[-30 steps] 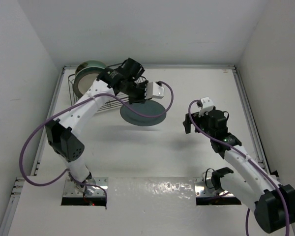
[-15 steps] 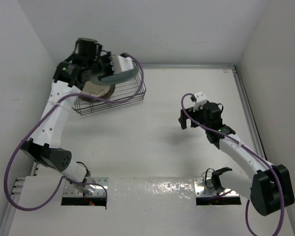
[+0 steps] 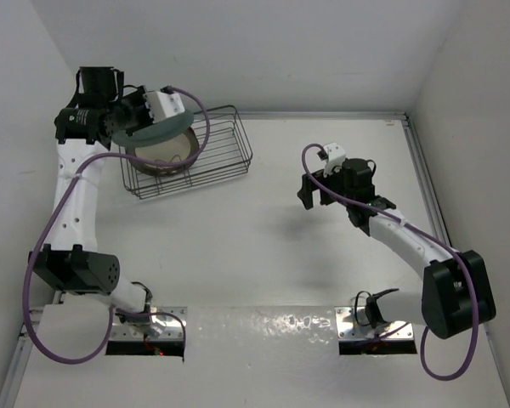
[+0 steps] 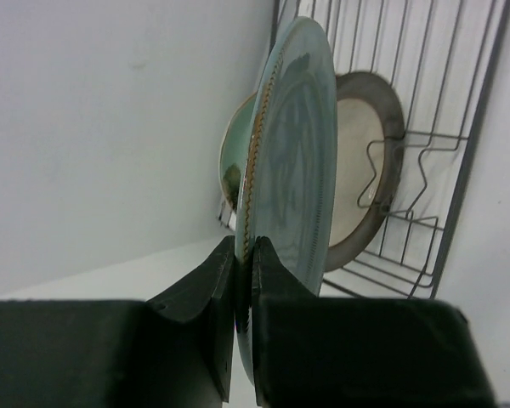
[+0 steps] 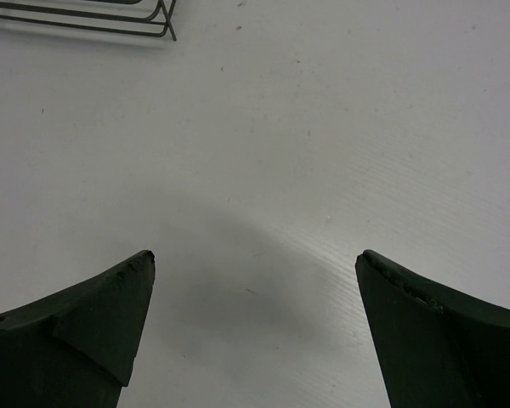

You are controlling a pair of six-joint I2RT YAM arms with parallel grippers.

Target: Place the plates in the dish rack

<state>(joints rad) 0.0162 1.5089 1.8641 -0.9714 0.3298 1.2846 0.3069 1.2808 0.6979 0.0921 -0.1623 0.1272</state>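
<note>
My left gripper is holding the blue-teal plate and should next carry it toward the middle of the rack, then down beside the cream plate's near side.
My left gripper is shut on the rim of the dusty blue-teal plate and holds it on edge over the left end of the dark wire dish rack. In the left wrist view the gripper pinches this plate. The cream plate with a brown rim stands in the rack right behind it and also shows from above. A greenish plate shows on the other side. The red plate is out of view. My right gripper is open and empty above the bare table.
The rack sits at the far left of the white table, close to the left wall. A corner of the rack shows at the top of the right wrist view. A raised rail runs along the table's right edge.
My left arm has swung the blue-teal plate from mid-table leftward, tipping it on edge over the rack's left end. My right gripper has moved slightly left and away.
</note>
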